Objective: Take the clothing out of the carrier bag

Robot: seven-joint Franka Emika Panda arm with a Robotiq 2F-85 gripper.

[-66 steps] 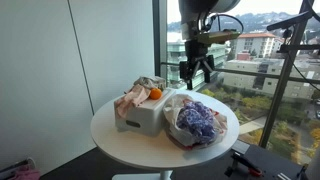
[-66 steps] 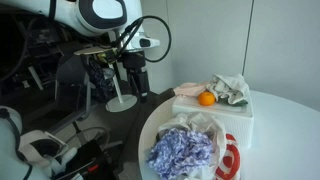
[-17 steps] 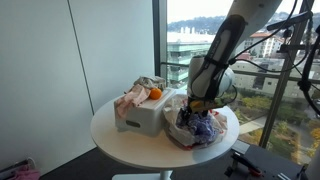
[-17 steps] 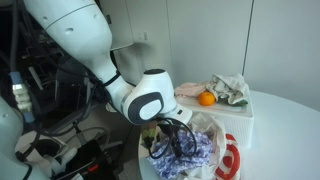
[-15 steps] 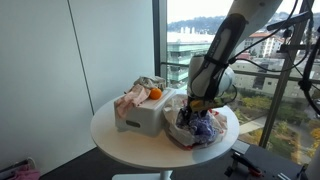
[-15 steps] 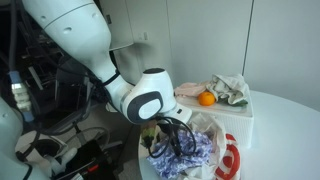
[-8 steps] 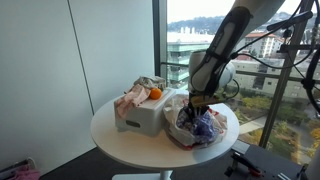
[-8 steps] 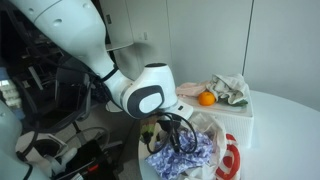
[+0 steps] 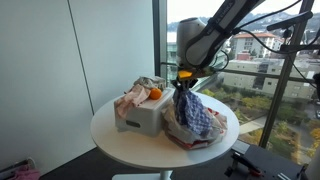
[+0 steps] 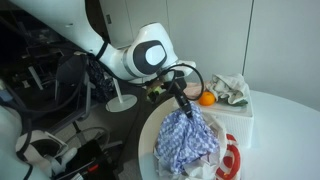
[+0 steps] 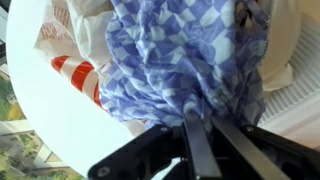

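My gripper lifts high next, moves over the pinkish cloth on the white box [image 9: 130, 99] and comes down to release, as the clothing still sits in the bag [image 9: 172, 127].
The clothing [image 9: 196, 116], a blue-and-white checked cloth, hangs in a peak above the white carrier bag [image 9: 172, 127] with red print on the round table. My gripper [image 9: 181, 89] is shut on the cloth's top and holds it up, while its lower folds still rest in the bag's mouth. In an exterior view the gripper [image 10: 188, 108] pinches the clothing [image 10: 188, 142] above the bag [image 10: 233, 160]. The wrist view shows the two fingers [image 11: 201, 135] pressed together on the clothing [image 11: 185, 50], with the bag [image 11: 72, 68] to the left.
A white box [image 9: 141, 118] stands beside the bag, with an orange [image 9: 155, 94] and other crumpled cloths [image 9: 131, 98] on top. The table's edge [image 9: 121, 146] is close to the bag on one side. A window wall stands behind, and a stand [image 10: 121, 100] is beside the table.
The gripper was open and low in the bag; it has shut on the clothing and risen, drawing the cloth up into a peak.
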